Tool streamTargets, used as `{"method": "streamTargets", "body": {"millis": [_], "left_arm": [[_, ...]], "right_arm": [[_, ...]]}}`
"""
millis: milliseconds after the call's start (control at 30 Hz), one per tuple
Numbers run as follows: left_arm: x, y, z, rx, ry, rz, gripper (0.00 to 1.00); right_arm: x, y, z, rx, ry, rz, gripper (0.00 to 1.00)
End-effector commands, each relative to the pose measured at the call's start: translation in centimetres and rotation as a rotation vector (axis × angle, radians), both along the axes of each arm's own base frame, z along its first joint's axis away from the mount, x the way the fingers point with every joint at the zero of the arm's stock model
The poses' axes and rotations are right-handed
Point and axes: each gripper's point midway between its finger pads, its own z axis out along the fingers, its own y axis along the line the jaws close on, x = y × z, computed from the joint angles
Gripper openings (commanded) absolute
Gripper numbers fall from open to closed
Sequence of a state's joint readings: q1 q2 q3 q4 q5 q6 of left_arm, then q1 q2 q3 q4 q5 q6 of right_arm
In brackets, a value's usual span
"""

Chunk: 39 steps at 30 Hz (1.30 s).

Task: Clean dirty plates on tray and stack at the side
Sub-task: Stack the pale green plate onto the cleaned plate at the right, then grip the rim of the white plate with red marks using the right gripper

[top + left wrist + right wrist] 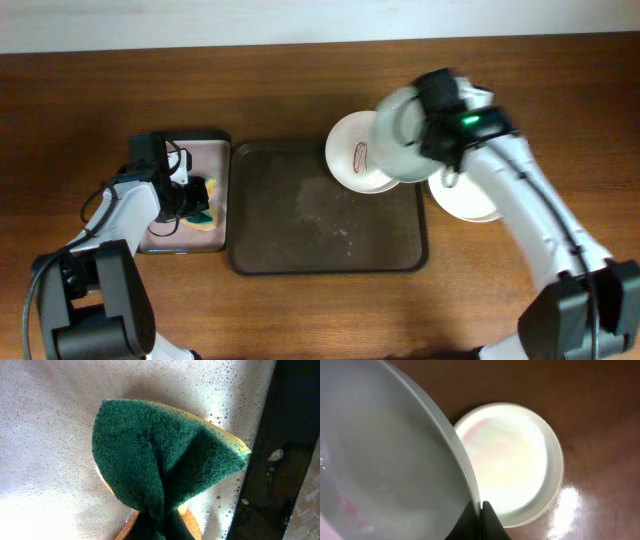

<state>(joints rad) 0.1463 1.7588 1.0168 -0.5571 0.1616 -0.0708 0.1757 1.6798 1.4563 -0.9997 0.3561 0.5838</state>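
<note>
The robot's right gripper will next move over the white plate off the tray (463,199), which is below it and to its right in the overhead view, then lower and release the green plate (400,135).
The dark brown tray (290,235) lies mid-table. A white dirty plate (352,152) with a red smear rests at its far right corner. My right gripper (438,128) is shut on the rim of a pale green plate (400,135) and holds it tilted in the air above the tray's right edge. In the right wrist view the fingertips (481,510) pinch that green plate (385,460), and a white plate (512,460) lies on the wood below. My left gripper (190,195) is shut on a green sponge (160,455) and squeezes it over the foamy small tray.
The small black-rimmed pinkish tray (160,235) stands left of the brown tray, its rim (280,460) close beside the sponge. The white plate (468,202) on the table lies just right of the brown tray, under my right arm.
</note>
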Motion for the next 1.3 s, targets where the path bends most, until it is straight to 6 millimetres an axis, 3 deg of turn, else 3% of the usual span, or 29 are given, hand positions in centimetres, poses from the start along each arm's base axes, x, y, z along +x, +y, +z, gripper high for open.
{"method": "streamTargets", "body": {"millis": [0, 67, 233, 467, 500, 567, 600, 667, 833, 1067, 1267], "left_arm": [[-0.1, -0.1, -0.2, -0.009, 0.001, -0.019, 0.00], [-0.1, -0.1, -0.2, -0.009, 0.002, -0.019, 0.00], [-0.1, -0.1, -0.2, -0.010, 0.003, -0.019, 0.00], [-0.2, -0.2, -0.3, -0.010, 0.006, -0.019, 0.00], [-0.2, -0.2, -0.3, -0.011, 0.007, -0.019, 0.00], [-0.2, -0.2, -0.3, -0.010, 0.008, -0.019, 0.00], [-0.2, -0.2, -0.3, -0.010, 0.008, -0.019, 0.00], [-0.1, -0.2, -0.3, -0.010, 0.005, -0.020, 0.00], [-0.2, -0.2, -0.3, -0.010, 0.009, -0.020, 0.00], [-0.2, -0.3, -0.3, -0.011, 0.009, -0.022, 0.00], [-0.2, -0.3, -0.3, -0.011, 0.009, -0.023, 0.00]], "right_arm": [[-1.2, -4.3, -0.5, 0.181, 0.031, -0.150, 0.04], [-2.1, -7.2, -1.3, 0.198, 0.069, -0.205, 0.04], [-4.2, -11.1, -4.3, 0.209, 0.158, -0.243, 0.04], [-4.4, -10.5, -7.2, 0.275, 0.228, -0.152, 0.04], [-4.4, -10.4, -7.2, 0.279, 0.226, -0.153, 0.09], [-4.1, -10.1, -7.1, 0.296, 0.214, -0.145, 0.40], [-3.9, -9.8, -7.1, 0.313, 0.208, -0.139, 0.47], [-3.4, -8.8, -7.0, 0.373, 0.190, -0.113, 0.50], [0.6, -2.5, -5.0, 0.574, 0.026, 0.267, 0.54], [4.6, 2.6, -3.9, 0.423, -0.108, 0.613, 0.53], [7.5, 4.4, -5.4, 0.281, -0.144, 0.660, 0.53]]}}
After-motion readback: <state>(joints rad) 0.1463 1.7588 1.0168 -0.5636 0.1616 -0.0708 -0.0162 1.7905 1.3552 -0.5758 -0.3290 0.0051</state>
